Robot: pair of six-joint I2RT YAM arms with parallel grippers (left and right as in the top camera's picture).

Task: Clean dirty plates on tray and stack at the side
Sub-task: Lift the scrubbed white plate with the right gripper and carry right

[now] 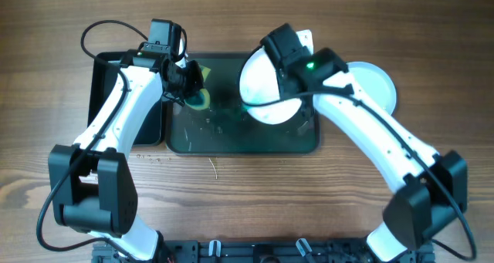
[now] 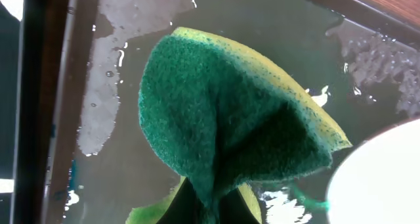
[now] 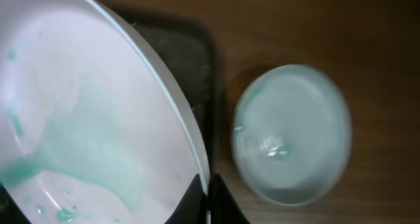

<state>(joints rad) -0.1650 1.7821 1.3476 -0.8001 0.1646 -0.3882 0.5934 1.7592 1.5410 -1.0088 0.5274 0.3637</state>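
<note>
My right gripper should carry the rim of the white plate over to its right in the overhead view, then lower and release it, as the flat pale plate (image 1: 378,83) (image 3: 292,135) lies below there.
My right gripper (image 1: 287,72) (image 3: 209,201) is shut on the rim of a white plate (image 1: 265,93) (image 3: 85,119) and holds it tilted over the right half of the dark tray (image 1: 231,139). The plate carries a teal-green smear. My left gripper (image 1: 189,84) (image 2: 213,207) is shut on a green and yellow sponge (image 1: 199,97) (image 2: 230,112) over the tray's left part, just left of the held plate (image 2: 380,178). A pale plate (image 1: 378,85) (image 3: 292,135) lies flat on the table right of the tray. A third plate is not visible.
The tray floor (image 2: 262,27) is wet, with foam patches and green flecks. A deeper black tub (image 1: 104,101) stands against the tray's left side. The wooden table (image 1: 309,201) lies in front, with a few drops near the tray's front left.
</note>
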